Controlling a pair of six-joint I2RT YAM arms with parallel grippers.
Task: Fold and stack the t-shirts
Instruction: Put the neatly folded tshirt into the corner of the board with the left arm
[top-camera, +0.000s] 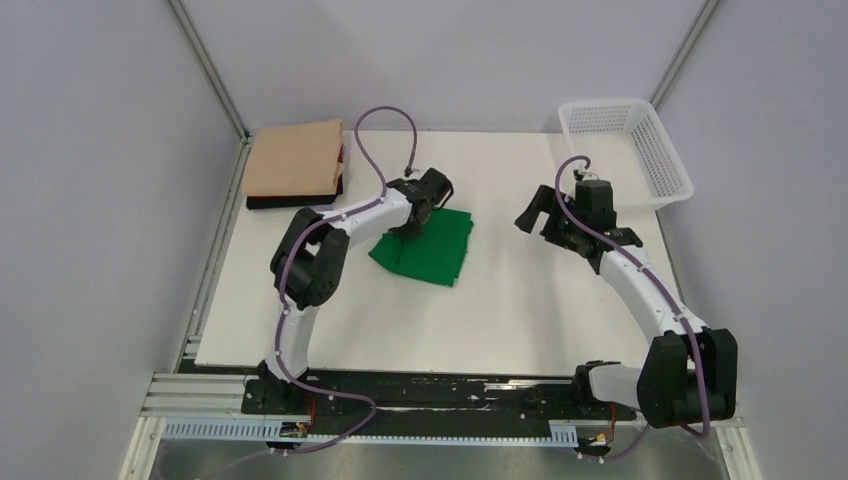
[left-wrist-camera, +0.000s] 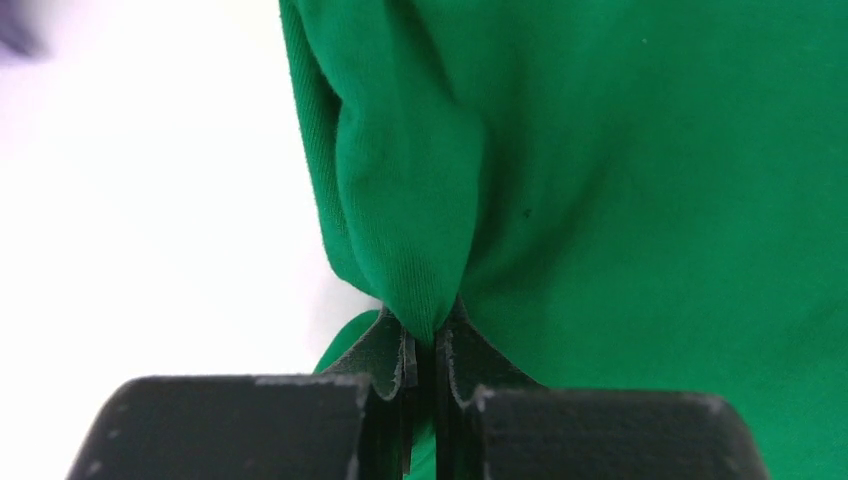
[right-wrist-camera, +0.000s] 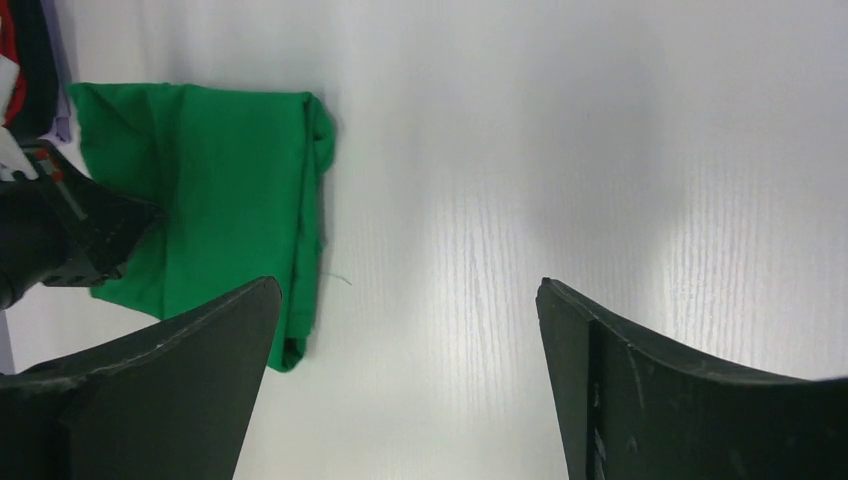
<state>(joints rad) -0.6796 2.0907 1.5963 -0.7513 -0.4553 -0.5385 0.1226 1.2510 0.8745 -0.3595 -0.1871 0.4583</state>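
Observation:
The stacked tan t-shirt lies outward, to the left of my left gripper in the top view. I should lift the green t-shirt onto it with that gripper and let go.
A folded bright green t-shirt lies at the middle of the white table. My left gripper is shut on a pinched fold of it at its left edge; the wrist view shows the cloth bunched between the closed jaws of that gripper. A folded tan t-shirt lies on a black one at the back left. My right gripper is open and empty above bare table to the right of the green shirt, which shows at the left of its wrist view.
A white mesh basket stands at the back right corner. Grey walls enclose the table on three sides. The table's front edge runs just ahead of the arm bases.

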